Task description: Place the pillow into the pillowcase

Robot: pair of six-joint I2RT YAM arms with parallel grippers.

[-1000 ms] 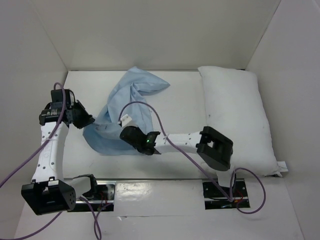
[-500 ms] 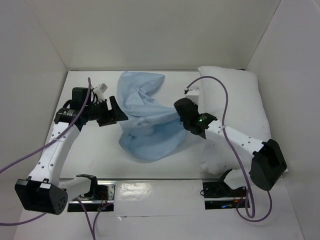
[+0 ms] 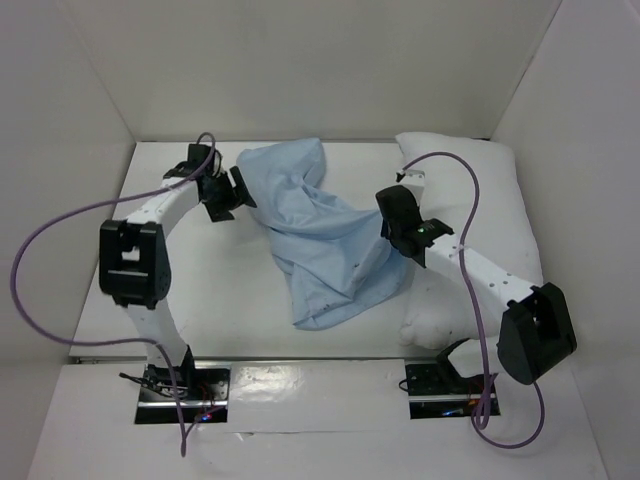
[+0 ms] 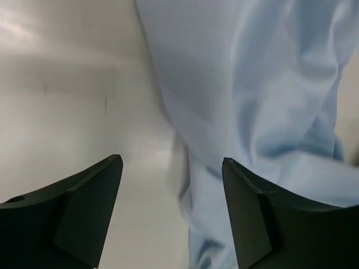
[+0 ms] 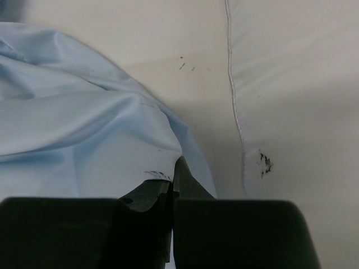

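Note:
The left gripper comes down and outward next and closes on the pillowcase's side edge (image 3: 256, 197) (image 4: 180, 116), because the cloth still lies below and ahead of the open fingers.
The light blue pillowcase (image 3: 320, 235) lies crumpled in the middle of the table, its right side lifted. My right gripper (image 3: 388, 205) is shut on the pillowcase's edge (image 5: 84, 129), the cloth pinched at the jaw tips of the right gripper (image 5: 179, 168). The white pillow (image 3: 480, 230) lies just to the right of it, its seam and a dark speck visible on the pillow (image 5: 297, 84). My left gripper (image 3: 232, 195) stands open at the pillowcase's far left edge. In the left wrist view the left gripper (image 4: 171, 159) holds nothing, with the pillowcase (image 4: 252, 84) lying below and ahead of its fingers.
White walls close in the white table (image 3: 200, 290) on the left, back and right. A purple cable (image 3: 60, 230) loops off the left arm and another purple cable (image 3: 465, 200) arches over the pillow. The arm bases (image 3: 440, 385) sit at the near edge.
The left gripper has opened and let go of the cloth, and its arm has swung to the far side. The right gripper has dragged the pillowcase rightward up to the pillow.

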